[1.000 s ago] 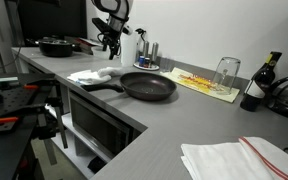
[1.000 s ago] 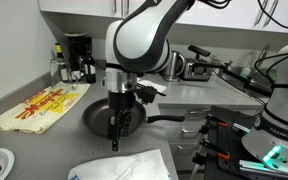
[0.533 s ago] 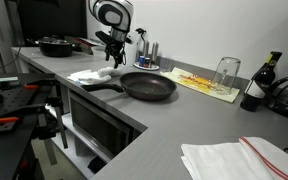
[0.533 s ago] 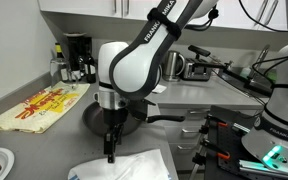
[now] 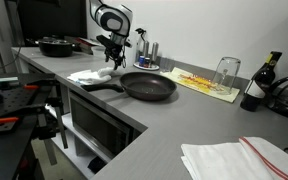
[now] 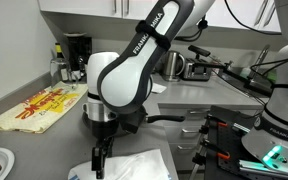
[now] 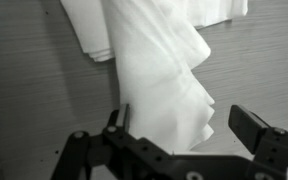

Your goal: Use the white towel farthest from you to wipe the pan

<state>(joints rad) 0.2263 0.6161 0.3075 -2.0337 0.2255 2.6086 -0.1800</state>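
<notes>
The folded edge of the crumpled white towel lies just below my open gripper, between its spread fingers. My gripper lowers onto that edge next and closes on it.
A crumpled white towel (image 5: 92, 75) lies on the grey counter left of a black frying pan (image 5: 147, 86). In an exterior view the towel (image 6: 136, 167) is at the bottom edge and the arm hides most of the pan; its handle (image 6: 170, 118) sticks out. My gripper (image 5: 111, 62) hangs just above the towel and is open (image 6: 98, 167). In the wrist view the towel (image 7: 154, 60) fills the middle and its folded edge lies between my spread fingers (image 7: 184, 125). A second white towel with a red stripe (image 5: 239, 158) lies at the near end.
A black pot (image 5: 56, 46) stands at the counter's far end, with canisters (image 5: 147, 55) by the wall. A yellow patterned cloth (image 5: 206, 84), an upturned glass (image 5: 226, 72) and a dark bottle (image 5: 256, 90) lie beyond the pan. A coffee maker (image 6: 76, 58) stands at the back.
The arm has come down and moved towards the towel; the open gripper now sits low over the towel's edge. The pan and towels have not moved.
</notes>
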